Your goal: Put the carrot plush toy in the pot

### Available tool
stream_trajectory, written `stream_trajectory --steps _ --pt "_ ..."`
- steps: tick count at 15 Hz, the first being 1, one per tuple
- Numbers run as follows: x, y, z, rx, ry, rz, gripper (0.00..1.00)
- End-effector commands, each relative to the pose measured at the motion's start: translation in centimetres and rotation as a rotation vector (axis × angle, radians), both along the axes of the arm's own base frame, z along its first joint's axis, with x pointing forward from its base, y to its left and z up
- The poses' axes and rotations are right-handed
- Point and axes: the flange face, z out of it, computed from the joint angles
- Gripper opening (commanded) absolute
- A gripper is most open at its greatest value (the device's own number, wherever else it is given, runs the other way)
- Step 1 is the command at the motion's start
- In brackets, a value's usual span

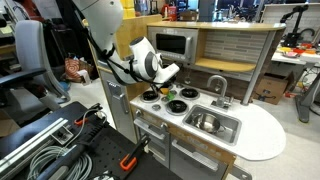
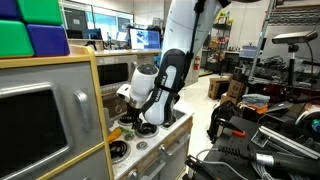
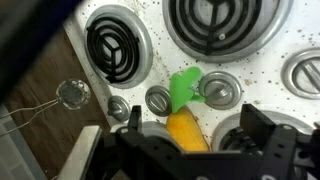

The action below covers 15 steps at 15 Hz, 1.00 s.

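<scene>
My open gripper will go outward and down next onto the carrot plush toy's orange-yellow body, near its green leaves, and close, because the toy's body is still ahead of and below the spread fingers.
The carrot plush toy lies on the white speckled toy stove top, orange-yellow body toward the camera and green leafy end pointing away between two round knobs. My gripper is open and low over it, one finger on each side of the body with a wide gap and no contact. In both exterior views the gripper hangs just over the stove. There is also a small silver-rimmed round thing; I cannot tell for certain what it is.
Black-and-white coil burners lie beyond the carrot, with silver knobs beside its leaves. The toy kitchen has a steel sink basin with a faucet, a microwave and a back wall behind the stove.
</scene>
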Motion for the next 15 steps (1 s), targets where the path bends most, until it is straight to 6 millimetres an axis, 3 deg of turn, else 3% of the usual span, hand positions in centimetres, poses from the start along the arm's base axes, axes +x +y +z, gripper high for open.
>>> stream_trajectory --steps 1,11,15 --pt "1.9 0.8 -0.6 0.020 0.030 -0.016 1.00" --pt "3.9 3.1 -5.9 -0.075 0.062 0.019 1.00" --pt "4.8 4.1 -6.7 -0.085 0.046 0.033 1.00"
